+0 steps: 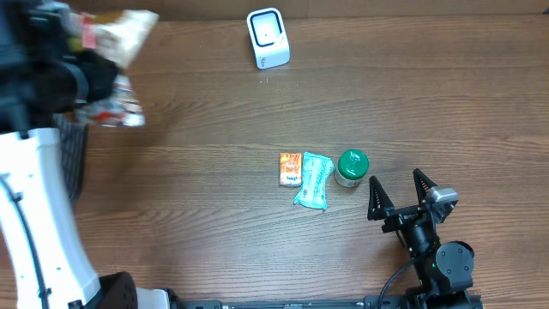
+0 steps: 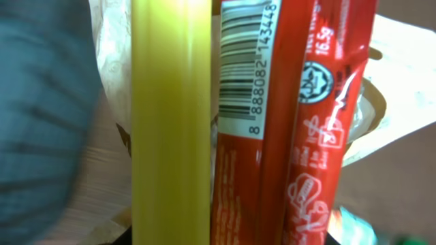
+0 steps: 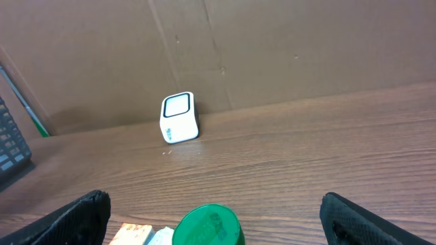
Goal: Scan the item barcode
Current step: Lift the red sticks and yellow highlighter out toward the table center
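My left gripper lowers the red sachet pack back toward the orange packet next. It then releases the pack on the bare wooden tabletop (image 1: 254, 173) beside that packet.
A red sachet pack (image 2: 286, 122) with a white barcode label (image 2: 245, 68) and a yellow strip (image 2: 170, 122) fills the left wrist view, upright between the jaws of my left gripper (image 2: 228, 238), which is shut on it. Overhead, that gripper (image 1: 94, 77) is raised at the far left with blurred packets (image 1: 120, 107) around it. The white scanner (image 1: 268, 39) stands at the back centre, also in the right wrist view (image 3: 179, 117). My right gripper (image 1: 401, 184) stands open near the front right, empty, just to the right of a green-lidded jar (image 3: 208, 228).
An orange packet (image 1: 291, 168), a pale teal packet (image 1: 314, 180) and the green-lidded jar (image 1: 352, 166) lie in a row mid-table. A dark basket (image 1: 73, 154) sits at the left edge under the left arm. A cardboard wall (image 3: 272, 47) backs the table.
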Controlling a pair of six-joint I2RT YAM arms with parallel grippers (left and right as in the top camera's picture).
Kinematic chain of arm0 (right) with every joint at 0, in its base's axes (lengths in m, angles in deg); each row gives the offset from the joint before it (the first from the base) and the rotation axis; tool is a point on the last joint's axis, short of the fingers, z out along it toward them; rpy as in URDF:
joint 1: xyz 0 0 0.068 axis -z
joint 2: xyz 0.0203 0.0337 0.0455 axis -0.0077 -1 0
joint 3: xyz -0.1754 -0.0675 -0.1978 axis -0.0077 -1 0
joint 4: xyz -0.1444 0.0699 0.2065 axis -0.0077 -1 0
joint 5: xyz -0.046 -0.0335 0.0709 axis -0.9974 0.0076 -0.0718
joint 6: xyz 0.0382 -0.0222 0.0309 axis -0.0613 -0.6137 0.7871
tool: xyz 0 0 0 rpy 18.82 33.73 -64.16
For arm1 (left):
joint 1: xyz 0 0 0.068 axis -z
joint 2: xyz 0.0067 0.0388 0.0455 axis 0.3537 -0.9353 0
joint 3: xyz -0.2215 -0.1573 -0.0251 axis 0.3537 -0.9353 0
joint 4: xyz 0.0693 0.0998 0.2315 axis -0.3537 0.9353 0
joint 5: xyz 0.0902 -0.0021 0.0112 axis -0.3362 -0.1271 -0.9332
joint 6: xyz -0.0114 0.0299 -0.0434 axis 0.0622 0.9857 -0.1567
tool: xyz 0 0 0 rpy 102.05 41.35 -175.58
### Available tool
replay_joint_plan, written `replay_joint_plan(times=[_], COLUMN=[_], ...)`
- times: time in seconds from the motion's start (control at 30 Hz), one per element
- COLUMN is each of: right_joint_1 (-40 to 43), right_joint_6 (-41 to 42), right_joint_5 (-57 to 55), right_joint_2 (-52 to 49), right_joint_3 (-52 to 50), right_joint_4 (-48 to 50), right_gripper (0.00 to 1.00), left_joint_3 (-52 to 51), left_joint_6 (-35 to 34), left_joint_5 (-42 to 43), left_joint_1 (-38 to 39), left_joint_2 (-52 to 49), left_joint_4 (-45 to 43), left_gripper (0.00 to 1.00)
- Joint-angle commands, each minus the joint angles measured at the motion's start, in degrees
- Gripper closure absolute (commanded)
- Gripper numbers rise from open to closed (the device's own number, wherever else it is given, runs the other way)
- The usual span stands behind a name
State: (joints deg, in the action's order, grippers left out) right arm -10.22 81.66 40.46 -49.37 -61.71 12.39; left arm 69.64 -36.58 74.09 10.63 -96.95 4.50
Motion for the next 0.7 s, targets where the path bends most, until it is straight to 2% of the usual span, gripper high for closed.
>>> replay_joint_plan(times=[0.0, 0.2, 0.37, 0.5, 0.67], right_joint_1=[0.22, 0.22, 0.22, 0.22, 0.22], right_joint_6=[0.37, 0.37, 0.37, 0.37, 0.37], right_joint_5=[-0.33, -0.35, -0.33, -0.35, -0.35], right_joint_2=[0.68, 0.68, 0.68, 0.68, 0.68], right_joint_3=[-0.61, -0.61, -0.61, -0.61, -0.61], right_joint_4=[0.15, 0.15, 0.15, 0.15, 0.15], right_gripper=[0.00, 0.00, 0.00, 0.00, 0.00], left_joint_3=[-7.34, -24.68, -40.52, -49.66, -57.42], left_joint_6=[-4.28, -12.31, -22.97, -30.21, -34.27], left_joint_5=[-1.60, -6.51, -12.09, -15.02, -14.86], left_joint_1=[7.56, 18.93, 28.02, 33.31, 38.71], left_joint_2=[-0.96, -0.96, -0.98, -1.01, -1.03], left_joint_4=[-1.29, -9.33, -22.08, -31.50, -40.96], left_gripper=[0.96, 0.96, 0.95, 0.94, 0.92])
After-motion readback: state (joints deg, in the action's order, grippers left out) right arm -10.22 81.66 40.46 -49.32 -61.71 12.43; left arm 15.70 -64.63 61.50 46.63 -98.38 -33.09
